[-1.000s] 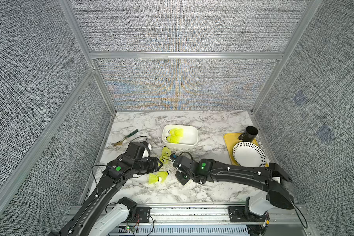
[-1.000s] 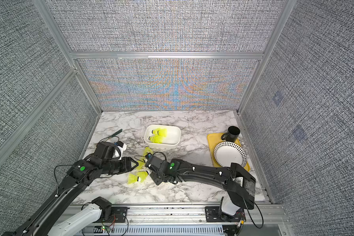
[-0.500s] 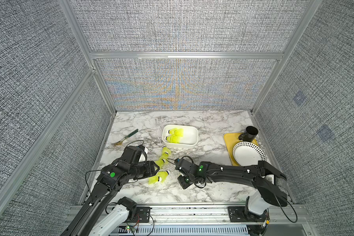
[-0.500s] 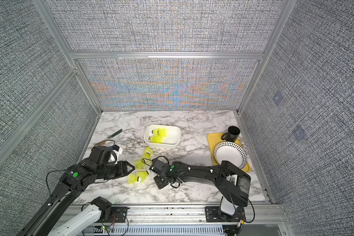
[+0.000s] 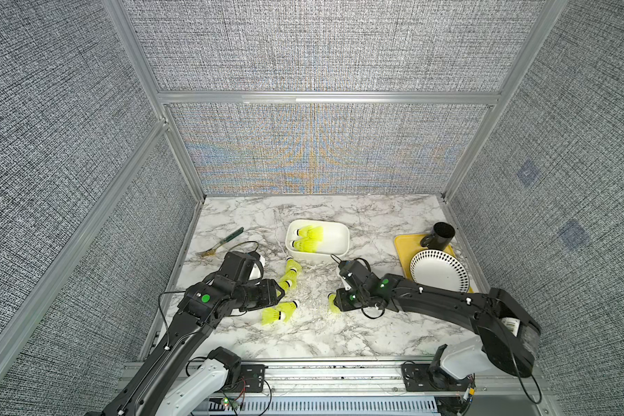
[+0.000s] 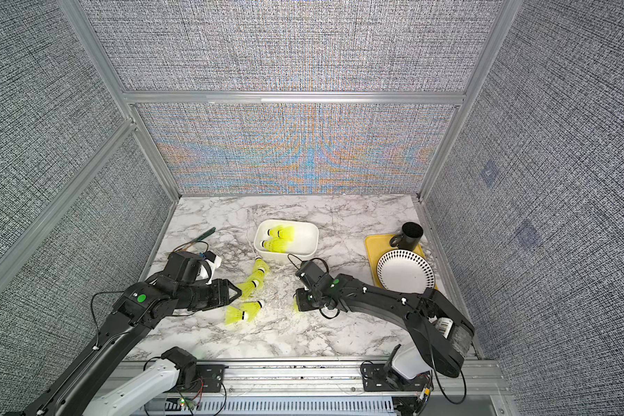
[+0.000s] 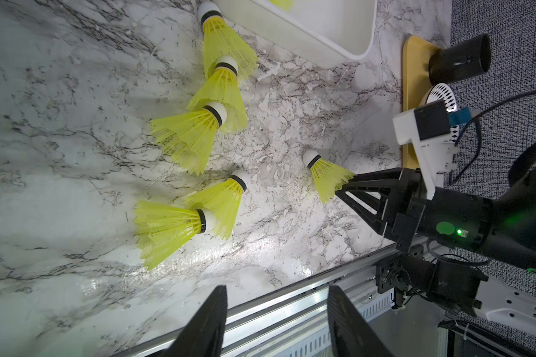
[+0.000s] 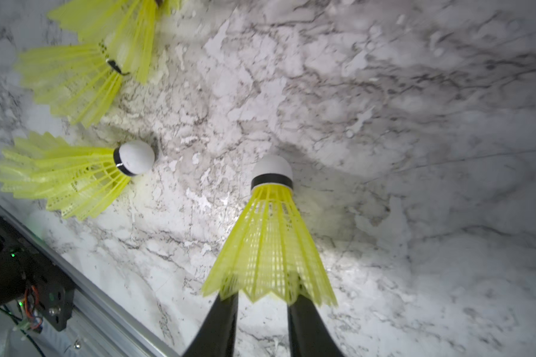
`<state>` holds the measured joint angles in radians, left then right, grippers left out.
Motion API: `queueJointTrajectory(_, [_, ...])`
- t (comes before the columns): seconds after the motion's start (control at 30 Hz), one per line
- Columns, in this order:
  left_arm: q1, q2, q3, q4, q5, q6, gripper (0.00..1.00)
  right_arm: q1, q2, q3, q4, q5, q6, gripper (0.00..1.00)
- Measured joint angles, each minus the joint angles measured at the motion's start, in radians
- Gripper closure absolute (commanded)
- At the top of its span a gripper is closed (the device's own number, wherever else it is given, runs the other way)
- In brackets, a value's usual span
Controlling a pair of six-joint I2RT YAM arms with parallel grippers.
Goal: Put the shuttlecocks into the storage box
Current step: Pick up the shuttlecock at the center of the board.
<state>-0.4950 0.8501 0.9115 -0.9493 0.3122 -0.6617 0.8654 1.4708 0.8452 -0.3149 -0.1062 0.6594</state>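
My right gripper is just beside the shuttlecock skirt's rail-side edge with its covered fingers, so it will tilt flatter and move toward the tray to get its fingers around that edge.
Two shuttlecocks lie in the white storage box at the table's middle. Three more lie in a row in front of the box, and a pair lies nearer the front. My left gripper hangs open and empty, its tips just left of the row. A single shuttlecock lies apart to the right, cap pointing away from my right gripper. Its skirt rim covers both fingertips, which stand a narrow gap apart. Whether they grip the skirt is hidden.
A fork lies at the back left. On the right, a yellow tray carries a black cup and a patterned plate. The metal rail runs along the table's front edge.
My right gripper has shifted right, away from the pair of shuttlecocks, and a single shuttlecock now shows at its tips. The left gripper has barely moved.
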Motion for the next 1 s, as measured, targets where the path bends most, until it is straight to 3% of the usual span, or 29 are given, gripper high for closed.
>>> queueJointTrajectory(0.3, [0.000,0.021,0.002,0.017,0.004,0.000,0.45,-0.140,-0.071,-0.085,0.072,-0.139,0.027,0.69])
queueJointTrajectory(1.0, [0.000,0.065,0.014,0.068,0.035,0.004,0.45,-0.238,-0.158,-0.204,0.149,-0.281,0.113,0.66])
